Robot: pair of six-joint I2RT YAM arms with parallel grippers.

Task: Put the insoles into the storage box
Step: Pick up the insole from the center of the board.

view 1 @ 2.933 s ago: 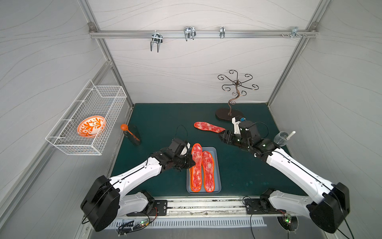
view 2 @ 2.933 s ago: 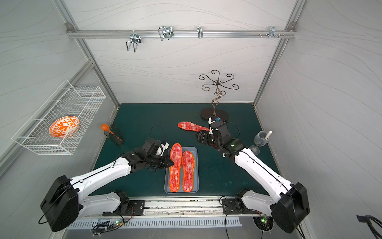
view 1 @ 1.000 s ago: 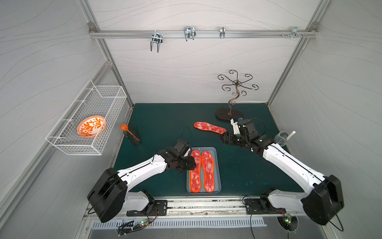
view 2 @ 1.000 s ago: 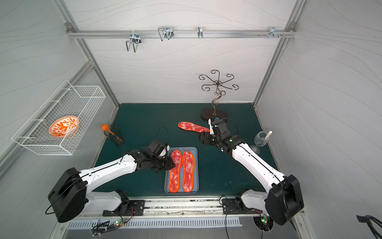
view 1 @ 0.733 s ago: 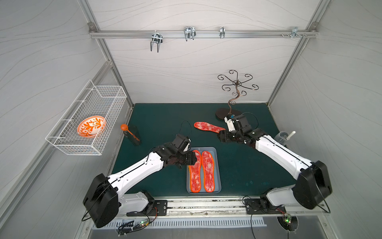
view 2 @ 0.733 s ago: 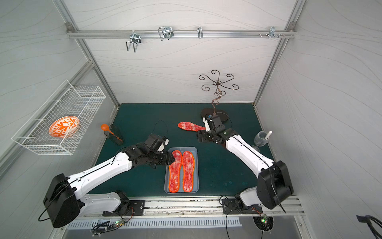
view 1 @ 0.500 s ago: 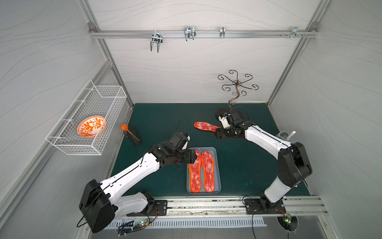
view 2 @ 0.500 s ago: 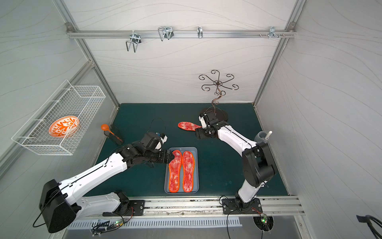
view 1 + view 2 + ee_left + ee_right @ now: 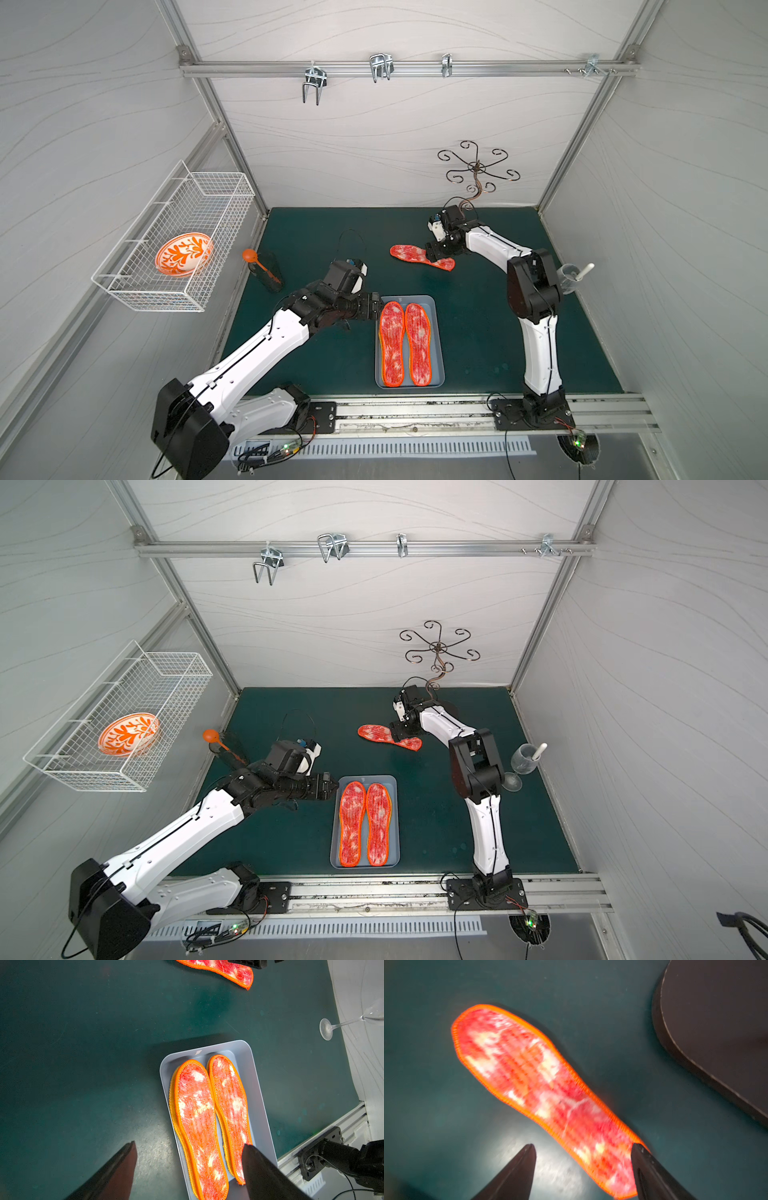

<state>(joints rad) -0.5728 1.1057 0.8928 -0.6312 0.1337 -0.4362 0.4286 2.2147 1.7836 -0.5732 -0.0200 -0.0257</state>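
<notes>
My right gripper lowers its open fingers astride the edge of the third insole's narrow part by the dark base and closes next, as the insole lies flat below.
The grey-blue storage box (image 9: 437, 305) (image 9: 395, 785) (image 9: 256, 1093) lies near the mat's front edge. Two red-and-white insoles (image 9: 392, 343) (image 9: 418, 343) lie side by side in it, and edges of others show beneath them in the left wrist view. My left gripper (image 9: 377, 306) (image 9: 189, 1145) is open at the box's far left corner and holds nothing. A third insole (image 9: 419, 258) (image 9: 388, 737) (image 9: 539, 1088) lies flat on the mat further back. My right gripper (image 9: 433, 250) (image 9: 583, 1145) hangs open over its narrow end, one finger (image 9: 645, 1167) above the edge.
The metal curl stand (image 9: 476, 166) rises just behind the right gripper, its dark base (image 9: 716, 1022) close to the insole. A wine glass (image 9: 570, 277) (image 9: 332, 1026) is at the right wall. A dark bottle with an orange spoon (image 9: 266, 272) and a wire basket (image 9: 208, 208) are at the left.
My left gripper has opened and drawn back from the box, leaving the left insole lying flat in it. The right arm has swung back and leftward over the loose insole.
</notes>
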